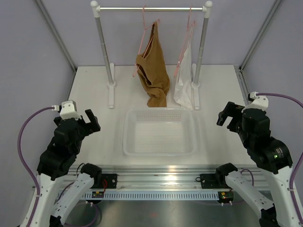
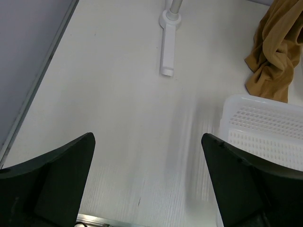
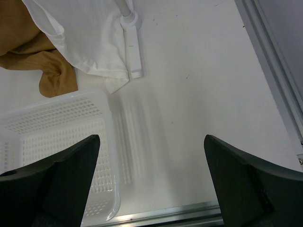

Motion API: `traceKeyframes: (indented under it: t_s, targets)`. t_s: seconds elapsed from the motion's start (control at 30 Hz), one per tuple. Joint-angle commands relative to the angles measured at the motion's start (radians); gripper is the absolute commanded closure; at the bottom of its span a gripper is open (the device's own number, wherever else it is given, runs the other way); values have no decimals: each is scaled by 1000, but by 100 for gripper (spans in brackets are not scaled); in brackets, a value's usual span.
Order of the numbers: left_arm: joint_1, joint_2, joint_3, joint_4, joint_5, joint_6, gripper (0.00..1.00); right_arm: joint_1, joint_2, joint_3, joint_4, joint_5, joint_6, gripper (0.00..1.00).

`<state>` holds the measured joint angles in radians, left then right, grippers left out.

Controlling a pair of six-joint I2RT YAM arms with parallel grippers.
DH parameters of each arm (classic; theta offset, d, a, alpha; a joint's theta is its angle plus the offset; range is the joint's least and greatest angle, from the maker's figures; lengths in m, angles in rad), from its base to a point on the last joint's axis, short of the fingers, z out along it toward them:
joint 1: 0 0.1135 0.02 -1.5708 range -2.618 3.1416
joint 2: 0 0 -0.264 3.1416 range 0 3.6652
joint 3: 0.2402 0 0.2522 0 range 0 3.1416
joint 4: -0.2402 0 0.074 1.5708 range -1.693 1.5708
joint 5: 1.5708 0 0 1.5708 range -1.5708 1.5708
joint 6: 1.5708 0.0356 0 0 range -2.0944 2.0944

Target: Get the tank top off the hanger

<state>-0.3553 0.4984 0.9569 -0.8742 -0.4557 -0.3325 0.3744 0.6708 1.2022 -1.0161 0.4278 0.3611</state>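
Observation:
Next, my left gripper rises outward and across onto the hanger's bare pink wire (image 1: 141, 44), which hangs outward, above and to its right in the top view.
The tan tank top (image 1: 152, 71) hangs on a thin pink hanger (image 1: 145, 28) from the silver rail at the back, its hem bunched on the table. Its lower folds show in the left wrist view (image 2: 274, 52) and in the right wrist view (image 3: 33, 52). My left gripper (image 1: 89, 122) is open and empty over the near left of the table, far from the top; its fingers (image 2: 57, 179) frame bare table. My right gripper (image 1: 228, 114) is open and empty at the near right; its fingers (image 3: 246, 179) hang above the table beside the basket.
A white garment (image 1: 184, 78) hangs on a second pink hanger (image 1: 189, 28) to the right of the tank top. The rail (image 1: 151, 8) stands on two white posts with feet (image 1: 111, 92). A white perforated basket (image 1: 159, 132) sits mid-table, in front of the garments.

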Motion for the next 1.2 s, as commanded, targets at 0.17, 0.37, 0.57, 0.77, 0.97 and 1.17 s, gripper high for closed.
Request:
traceKeyframes:
  t_s: [0.17, 0.37, 0.57, 0.77, 0.97, 1.17]
  targets:
    - [-4, 115, 137, 73, 89, 4, 1, 8, -34, -32, 80, -130, -40, 0]
    - [-4, 389, 426, 116, 264, 20, 1, 9, -62, -85, 146, -303, -16, 0]
    - [-4, 691, 736, 176, 357, 88, 1, 9, -62, -128, 186, -389, 2, 0]
    - [-4, 1050, 1121, 178, 403, 167, 1, 8, -68, -130, 174, -448, -1, 0]
    - [-4, 1264, 1312, 219, 502, 196, 1, 8, -109, -99, 93, -382, -17, 1]
    - [-5, 1359, 1326, 302, 564, 225, 6, 9, -158, -99, 91, -426, -11, 1]
